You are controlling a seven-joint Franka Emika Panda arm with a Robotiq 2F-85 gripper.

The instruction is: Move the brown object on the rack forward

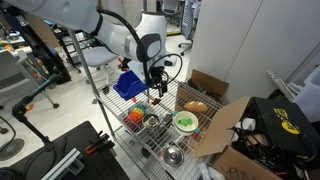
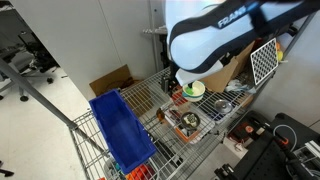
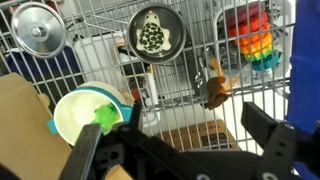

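My gripper lowers toward the right in the wrist view next until its open fingers straddle the brown object (image 3: 215, 93), because it lies below them on the rack (image 3: 95, 62).
A small brown object (image 3: 213, 86) lies on the wire rack (image 3: 95, 62), between a dark bowl (image 3: 155, 35) and a multicoloured piece (image 3: 255, 42). My gripper (image 3: 175, 140) is open and empty, its two black fingers above the rack just short of the brown object. In both exterior views the gripper (image 1: 155, 88) (image 2: 180, 82) hangs low over the middle of the rack (image 1: 112, 105) (image 2: 155, 108). The brown object shows just below it (image 1: 153, 100), and the arm leaves it in plain view in both exterior views.
On the rack are a blue bin (image 1: 128, 85) (image 2: 120, 130), a green-and-white bowl (image 1: 185, 122) (image 3: 85, 112), a silver bowl (image 1: 172, 155) (image 3: 38, 30) and an orange-brown loaf-like thing (image 1: 196, 106). Cardboard boxes (image 1: 225, 125) stand beside the rack. Another box (image 3: 185, 135) shows below the grid.
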